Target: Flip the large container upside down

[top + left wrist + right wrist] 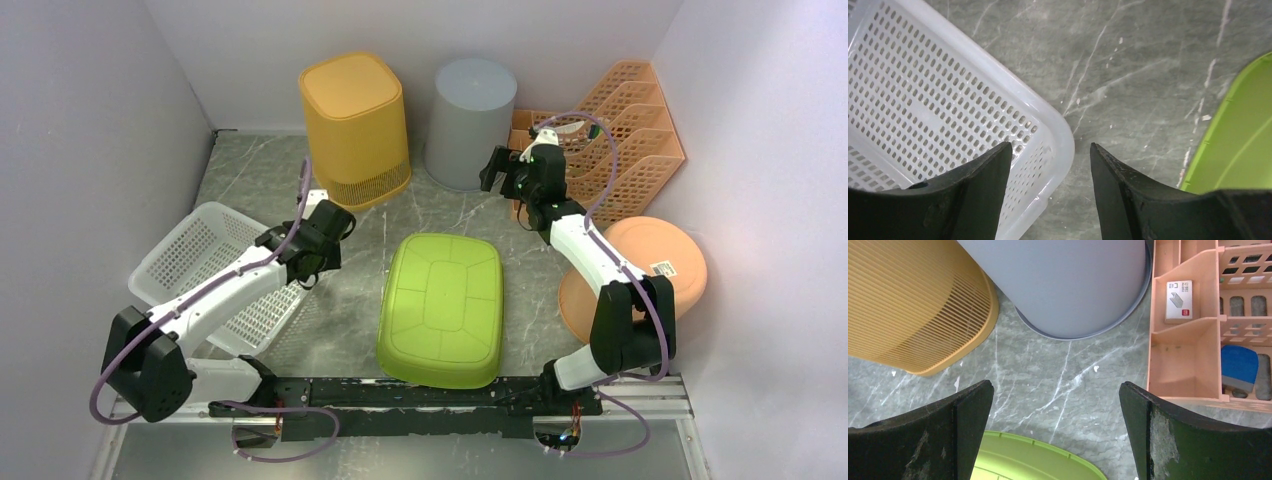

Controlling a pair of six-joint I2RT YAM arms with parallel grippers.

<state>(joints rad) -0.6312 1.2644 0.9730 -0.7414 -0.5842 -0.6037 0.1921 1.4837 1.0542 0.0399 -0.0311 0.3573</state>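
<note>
My left gripper is open and the white basket's corner rim already shows between its fingers, so I need to move it down onto that rim with one finger to each side and close.
The large container is a lime-green tub lying bottom-up in the middle of the table, its ribbed base facing up. Its edge shows in the left wrist view and in the right wrist view. My left gripper is open and empty, to the tub's left, over the corner of a white basket and bare table. My right gripper is open and empty, raised beyond the tub's far right corner, over bare table.
A white perforated basket lies at the left, under the left arm. A yellow bin and a grey bin stand at the back. An orange file rack and an orange basin sit at the right.
</note>
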